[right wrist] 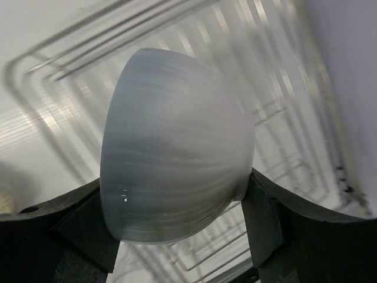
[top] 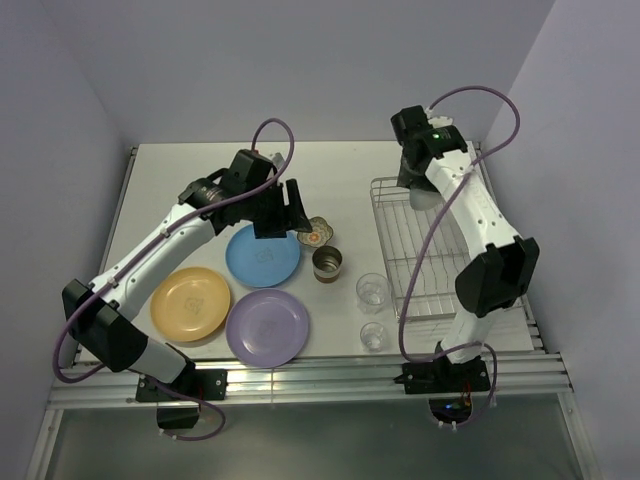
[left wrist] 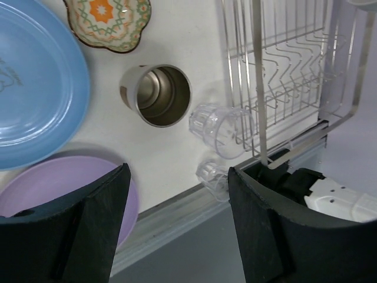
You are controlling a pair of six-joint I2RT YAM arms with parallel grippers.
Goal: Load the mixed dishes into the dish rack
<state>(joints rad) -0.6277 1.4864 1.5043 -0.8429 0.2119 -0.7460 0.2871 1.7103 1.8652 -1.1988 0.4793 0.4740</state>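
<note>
My right gripper lowers straight onto the bottom wires at the rack's empty far end next and opens, since the white bowl still hangs above there.
My right gripper (top: 410, 185) (right wrist: 175, 184) is shut on the white bowl (right wrist: 177, 147), holding it on its side above the far left end of the silver wire dish rack (top: 430, 255) (right wrist: 283, 71). My left gripper (top: 290, 212) (left wrist: 178, 177) is open and empty, hovering near the floral bowl (top: 317, 234) (left wrist: 109, 20). The blue plate (top: 263, 255) (left wrist: 35, 88), orange-yellow plate (top: 190, 303) and purple plate (top: 267, 326) (left wrist: 53, 183) lie flat on the table. The silver cup (top: 327, 263) (left wrist: 158, 94) and two clear glasses (top: 372, 291) (top: 374, 336) stand left of the rack (left wrist: 288, 76).
The rack lies along the table's right side, near the purple side wall. A metal rail (top: 330, 380) runs along the table's near edge. The two glasses (left wrist: 218, 130) (left wrist: 213, 175) stand close to the rack's near left corner.
</note>
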